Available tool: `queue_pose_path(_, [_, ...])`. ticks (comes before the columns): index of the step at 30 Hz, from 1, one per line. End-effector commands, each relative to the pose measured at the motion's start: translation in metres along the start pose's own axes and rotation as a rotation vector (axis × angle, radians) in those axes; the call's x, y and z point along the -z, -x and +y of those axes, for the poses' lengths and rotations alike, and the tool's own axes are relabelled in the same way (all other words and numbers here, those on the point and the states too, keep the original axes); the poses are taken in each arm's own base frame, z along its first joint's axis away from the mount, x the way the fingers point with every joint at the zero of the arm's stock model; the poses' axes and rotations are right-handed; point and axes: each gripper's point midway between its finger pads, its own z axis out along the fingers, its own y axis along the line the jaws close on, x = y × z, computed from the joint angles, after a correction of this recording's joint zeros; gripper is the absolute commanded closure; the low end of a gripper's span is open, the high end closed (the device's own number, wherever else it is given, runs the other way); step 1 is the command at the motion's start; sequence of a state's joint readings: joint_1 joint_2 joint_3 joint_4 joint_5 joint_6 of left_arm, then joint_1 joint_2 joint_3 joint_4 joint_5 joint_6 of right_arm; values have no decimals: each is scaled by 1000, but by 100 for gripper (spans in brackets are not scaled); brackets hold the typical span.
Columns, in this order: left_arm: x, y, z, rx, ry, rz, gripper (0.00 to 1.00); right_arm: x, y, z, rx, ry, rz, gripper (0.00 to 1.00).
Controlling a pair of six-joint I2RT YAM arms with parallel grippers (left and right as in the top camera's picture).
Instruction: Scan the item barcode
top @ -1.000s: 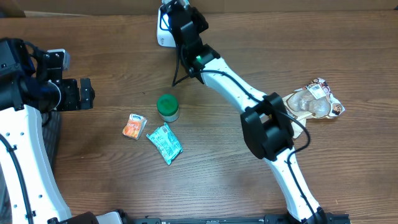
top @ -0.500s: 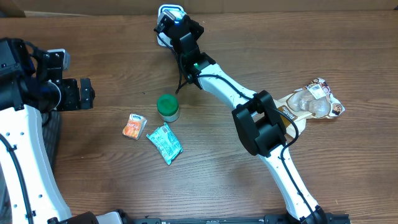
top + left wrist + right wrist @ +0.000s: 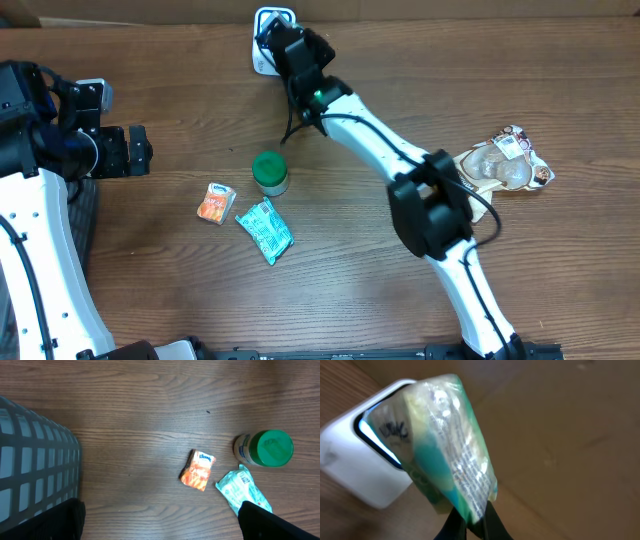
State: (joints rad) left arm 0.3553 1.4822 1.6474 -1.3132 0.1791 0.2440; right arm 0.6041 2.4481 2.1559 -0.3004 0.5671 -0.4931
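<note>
My right gripper should swing back next to release the packet by the snack bag's scanner-side edge [image 3: 464, 166], since that edge is back and to the gripper's right in the overhead view.
In the right wrist view my right gripper [image 3: 475, 522] is shut on the bottom edge of a green and clear plastic packet [image 3: 450, 445] with small print. The packet is held upright just in front of the white barcode scanner [image 3: 365, 465], whose window glows blue. From overhead, the right gripper [image 3: 288, 42] hangs over the scanner [image 3: 262, 58] at the table's far edge, and the packet is hidden under it. My left gripper [image 3: 138, 150] stands open at the far left, and nothing lies between its fingers [image 3: 270, 522].
A green-lidded jar [image 3: 270, 172], an orange tissue packet [image 3: 215, 202] and a teal packet [image 3: 264, 230] lie mid-table. A clear bag of snacks [image 3: 503, 165] lies at the right. A grey mesh basket [image 3: 35, 460] stands by the left gripper.
My right gripper came down a little over the scanner with the packet. The left arm has not moved.
</note>
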Motion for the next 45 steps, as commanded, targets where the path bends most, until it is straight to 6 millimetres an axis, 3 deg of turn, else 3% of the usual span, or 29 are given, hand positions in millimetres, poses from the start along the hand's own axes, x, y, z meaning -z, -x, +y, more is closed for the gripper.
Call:
queue_pose_path(1, [2, 3, 2, -23, 7, -8, 0, 85, 72, -58, -360, 129, -130, 96])
queue_pose_path(4, [2, 3, 2, -23, 7, -8, 0, 128, 69, -61, -499, 306, -58, 96])
queue_pose_path(7, [2, 3, 2, -23, 7, -8, 0, 168, 46, -72, -651, 394, 87, 96])
queue_pose_path(12, [2, 3, 2, -23, 7, -8, 0, 224, -24, -99, -755, 392, 393, 96])
queue_pose_path(16, [2, 3, 2, -23, 7, -8, 0, 241, -83, -117, -813, 316, 630, 96])
queue_pose_path(23, [2, 3, 2, -23, 7, -8, 0, 231, -169, -128, -889, 195, 911, 96])
queue_pose_path(31, [2, 3, 2, -23, 7, -8, 0, 202, -265, -102, -939, 129, 1109, 96])
queue_pose_path(37, [2, 3, 2, -23, 7, -8, 0, 174, -307, -76, -1010, 147, 1093, 96])
queue_pose_path(43, [2, 3, 2, -23, 7, -8, 0, 171, -325, -65, -1016, 141, 1100, 68])
queue_pose_path(45, [2, 3, 2, -23, 7, -8, 0, 172, -326, -66, -1013, 137, 1104, 64])
